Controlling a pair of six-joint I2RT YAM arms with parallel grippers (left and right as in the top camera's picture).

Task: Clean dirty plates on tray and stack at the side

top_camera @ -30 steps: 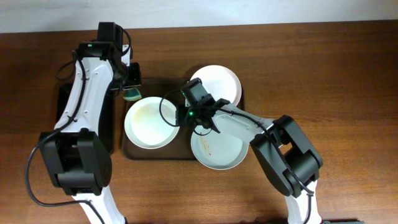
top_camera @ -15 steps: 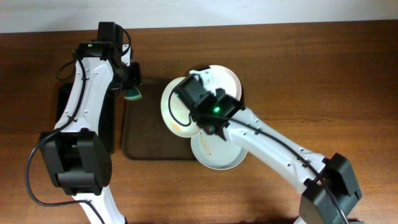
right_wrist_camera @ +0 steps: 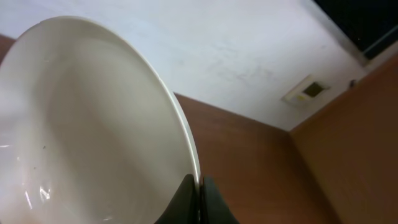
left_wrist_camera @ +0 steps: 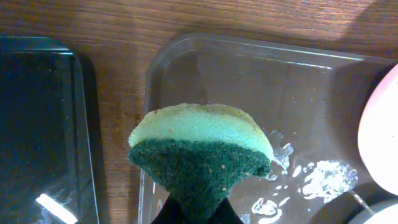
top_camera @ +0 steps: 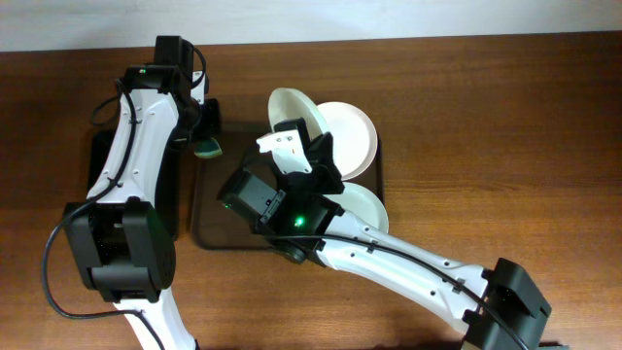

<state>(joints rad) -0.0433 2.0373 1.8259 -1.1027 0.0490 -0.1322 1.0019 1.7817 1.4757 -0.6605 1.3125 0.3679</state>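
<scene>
The plate goes past the tray and down with my right gripper next for release, as bare wooden table lies to the right of the tray in the overhead view.
My right gripper (right_wrist_camera: 200, 200) is shut on the rim of a white plate (right_wrist_camera: 87, 124), which it holds lifted and tipped nearly on edge. From overhead this plate (top_camera: 290, 111) hangs above the back of the dark-brown tray (top_camera: 216, 222). A second plate (top_camera: 352, 136) lies at the tray's back right. A third plate (top_camera: 369, 208) sits at the front right, partly hidden under my right arm. My left gripper (left_wrist_camera: 198, 215) is shut on a green sponge (left_wrist_camera: 200, 146) over the tray's back left corner (left_wrist_camera: 261, 74); overhead the sponge (top_camera: 207, 147) shows there too.
A narrow black tray (top_camera: 97, 156) lies left of the brown tray, under my left arm, and shows in the left wrist view (left_wrist_camera: 43, 124). Wet streaks (left_wrist_camera: 323, 180) glisten on the brown tray. Bare wooden table (top_camera: 505, 126) stretches to the right.
My right arm has lifted the plate from the tray's left half, tipped it on edge and carried it toward the back. The left arm and sponge have stayed put.
</scene>
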